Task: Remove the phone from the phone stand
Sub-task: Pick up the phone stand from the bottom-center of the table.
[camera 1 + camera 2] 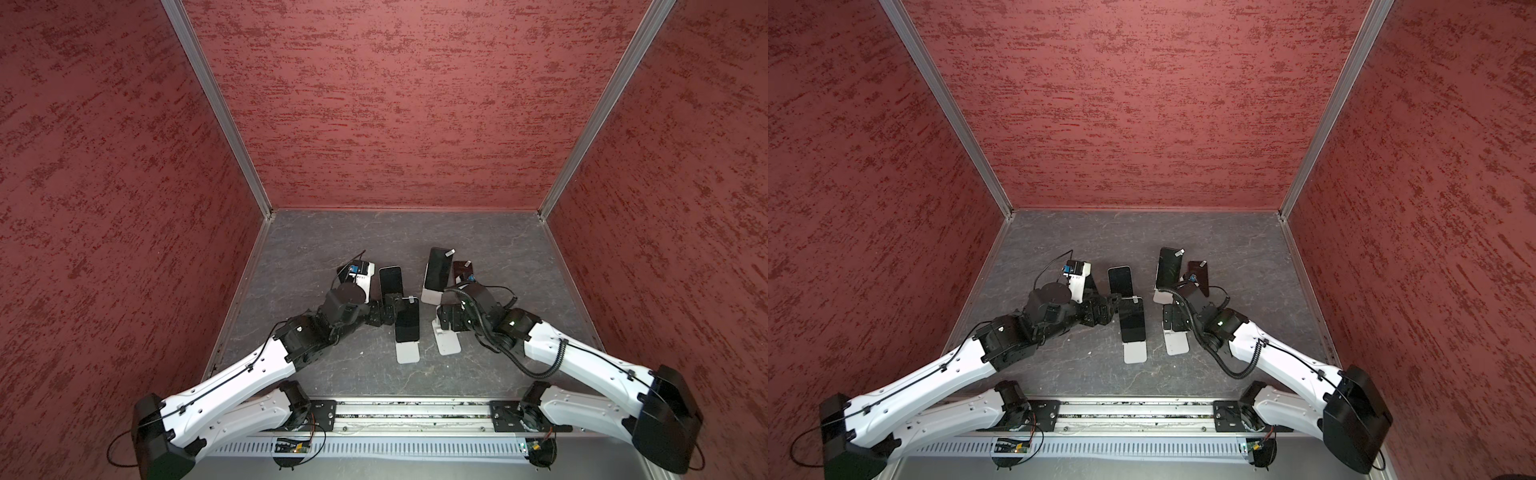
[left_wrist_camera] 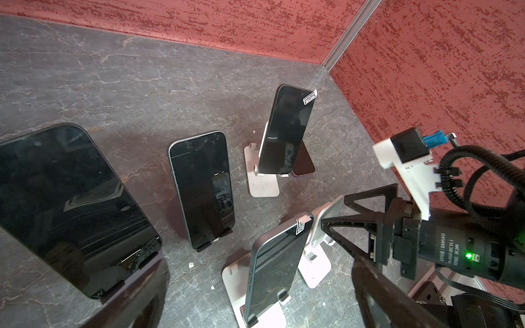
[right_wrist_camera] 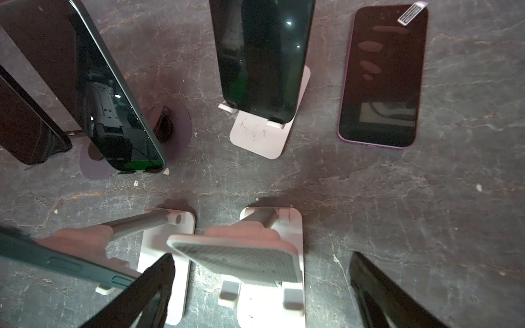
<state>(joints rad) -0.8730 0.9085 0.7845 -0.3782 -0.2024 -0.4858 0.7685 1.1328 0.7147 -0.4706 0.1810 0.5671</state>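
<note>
The empty stand's tilted plate (image 3: 240,258) is nearer the finger by the dark phone, so my right gripper will next move sideways toward that phone and close around the plate.
A dark phone (image 2: 272,267) leans upright on a white phone stand (image 2: 235,284) near the table's front middle. My left gripper (image 2: 260,258) is open, with a finger on either side of this phone and not touching it. Both top views show the same phone (image 1: 407,324) (image 1: 1131,320) beside the left gripper (image 1: 395,309). My right gripper (image 3: 262,255) is open over an empty white stand (image 3: 238,261), and nothing is held between its fingers.
A phone (image 2: 287,130) on a white stand and a purple phone (image 3: 380,76) lying flat sit further back. Another phone (image 2: 201,187) on a dark stand and a large phone (image 2: 65,204) stand nearby. Red walls (image 1: 395,104) enclose the grey table (image 1: 332,232).
</note>
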